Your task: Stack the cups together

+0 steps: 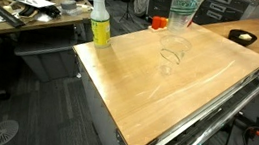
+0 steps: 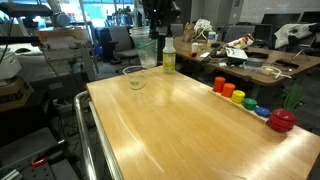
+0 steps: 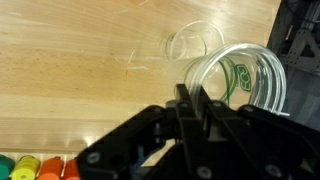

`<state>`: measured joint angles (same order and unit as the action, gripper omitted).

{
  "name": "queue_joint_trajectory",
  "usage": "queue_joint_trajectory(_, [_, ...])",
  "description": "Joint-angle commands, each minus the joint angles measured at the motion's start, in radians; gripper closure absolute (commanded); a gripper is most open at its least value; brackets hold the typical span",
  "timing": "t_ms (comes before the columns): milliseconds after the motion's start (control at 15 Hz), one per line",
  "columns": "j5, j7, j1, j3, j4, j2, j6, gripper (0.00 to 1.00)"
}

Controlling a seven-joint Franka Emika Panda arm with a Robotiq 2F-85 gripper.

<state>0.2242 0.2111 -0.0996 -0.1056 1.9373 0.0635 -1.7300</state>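
Observation:
The robot next needs to move its gripper over the standing cup's opening [image 2: 134, 70] [image 3: 196, 42], which is below the gripper and off to one side, and bring the held cup down inside to release it.
A clear cup [image 2: 134, 77] stands upright on the wooden table [image 2: 180, 125]; it also shows in an exterior view [image 1: 172, 58] and in the wrist view [image 3: 192, 42]. My gripper [image 3: 190, 95] is shut on the rim of a stack of clear cups [image 3: 245, 80] with a green mark on it. It holds this stack in the air above and beside the standing cup. The held stack shows in both exterior views [image 1: 185, 9] [image 2: 148, 52], hanging below the dark gripper [image 2: 157, 20]. The stack and the standing cup are apart.
A yellow-green bottle with a white cap [image 1: 100, 23] [image 2: 168, 55] stands at the table's far corner. A row of rainbow-coloured pieces [image 2: 245, 100] [image 3: 30, 168] lies along one table edge. A metal rail [image 1: 214, 119] runs along another edge. Desks and chairs surround the table.

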Motion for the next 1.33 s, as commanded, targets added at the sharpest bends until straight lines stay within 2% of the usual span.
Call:
queue_joint_trajectory(0, [0.011, 0.021, 0.02, 0.012, -0.024, 0.022, 0.061, 0.97])
queue_joint_trajectory(467, [0.025, 0.072, 0.036, 0.017, -0.026, 0.013, 0.114, 0.97])
queue_joint_trajectory(1267, [0.063, 0.162, 0.013, -0.003, -0.05, -0.071, 0.128, 0.97])
